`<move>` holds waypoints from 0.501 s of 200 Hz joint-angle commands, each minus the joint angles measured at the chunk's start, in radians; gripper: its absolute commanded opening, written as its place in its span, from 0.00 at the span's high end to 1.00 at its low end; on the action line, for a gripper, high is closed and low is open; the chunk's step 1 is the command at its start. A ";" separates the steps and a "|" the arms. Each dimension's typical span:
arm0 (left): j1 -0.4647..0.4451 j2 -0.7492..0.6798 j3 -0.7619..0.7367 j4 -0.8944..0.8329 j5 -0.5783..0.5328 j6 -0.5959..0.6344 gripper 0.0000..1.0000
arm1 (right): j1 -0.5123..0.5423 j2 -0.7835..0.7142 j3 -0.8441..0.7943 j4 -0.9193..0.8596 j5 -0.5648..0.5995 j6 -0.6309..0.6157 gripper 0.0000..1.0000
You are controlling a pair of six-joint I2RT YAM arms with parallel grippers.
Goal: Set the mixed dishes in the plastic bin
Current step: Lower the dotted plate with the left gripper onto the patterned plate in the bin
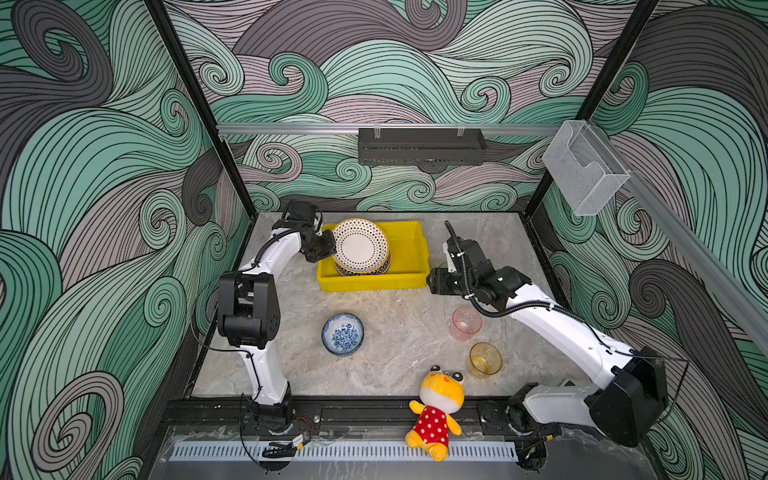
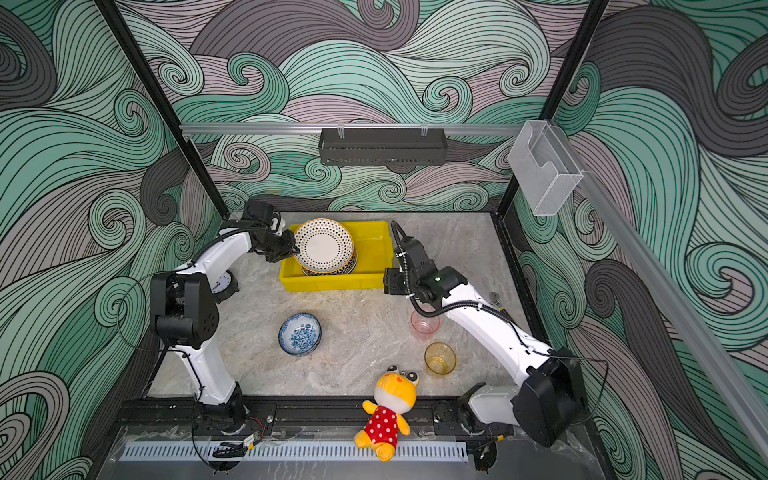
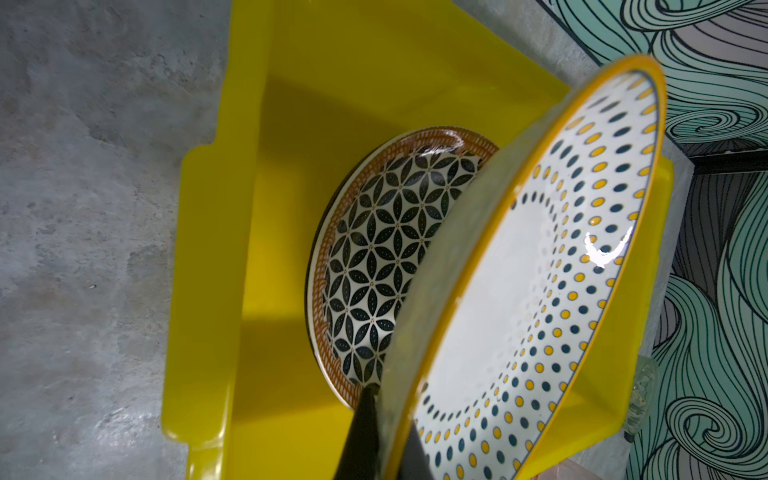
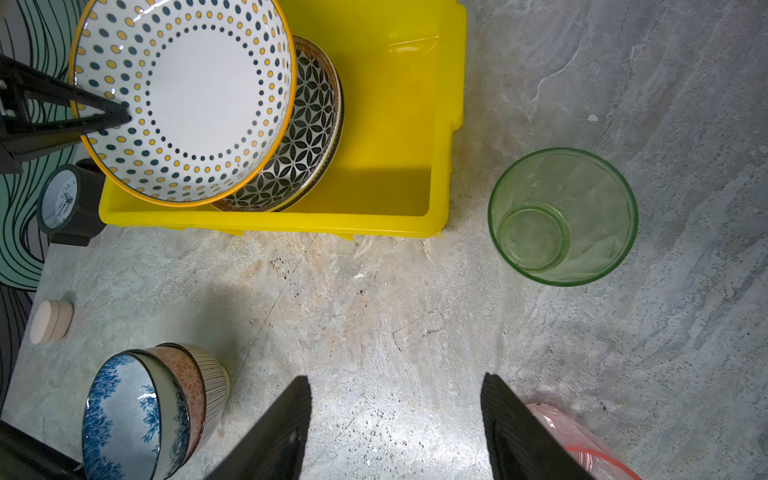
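Note:
The dotted plate still has a gap between it and the geometric black-and-white plate [image 1: 375, 270] [image 3: 376, 264], so I need to move my left gripper down, set the dotted plate onto the other one and release its rim.
My left gripper [image 3: 388, 399] is shut on the rim of a white plate with blue and yellow dots [image 1: 360, 246], [image 4: 187, 95]. It holds the plate tilted over the left half of the yellow plastic bin [image 1: 409, 249]. A geometric black-and-white plate [image 3: 382, 249] lies in the bin beneath it. My right gripper [image 4: 395, 382] hangs open and empty above the table, beside the bin's right end. A blue floral bowl [image 1: 343, 334], nested on other bowls [image 4: 137, 415], a pink cup [image 1: 466, 323], an amber cup [image 1: 485, 359] and a green cup [image 4: 563, 216] stand on the table.
A yellow plush toy [image 1: 436, 409] lies over the front rail. A round black clock [image 2: 224, 284] stands left of the bin near the left arm. A grey perforated tray [image 1: 422, 146] and a clear box [image 1: 584, 168] hang on the walls.

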 commanded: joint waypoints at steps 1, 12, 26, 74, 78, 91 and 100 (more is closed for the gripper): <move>0.006 0.007 0.063 0.057 0.073 -0.021 1.00 | 0.004 0.014 0.045 -0.002 -0.011 -0.015 0.33; 0.006 0.015 0.062 0.058 0.074 -0.022 1.00 | 0.004 0.023 0.055 -0.008 -0.013 -0.020 0.33; 0.007 0.022 0.059 0.061 0.075 -0.021 1.00 | 0.003 0.033 0.067 -0.010 -0.017 -0.023 0.34; 0.008 0.046 0.059 0.060 0.073 -0.021 1.00 | 0.005 0.064 0.085 -0.010 -0.036 -0.024 0.34; 0.008 0.050 0.059 0.058 0.071 -0.023 1.00 | 0.004 0.067 0.087 -0.011 -0.038 -0.024 0.34; 0.009 0.058 0.058 0.055 0.068 -0.030 1.00 | 0.004 0.075 0.092 -0.010 -0.047 -0.023 0.34; 0.009 0.061 0.058 0.054 0.069 -0.034 1.00 | 0.004 0.079 0.095 -0.012 -0.052 -0.023 0.34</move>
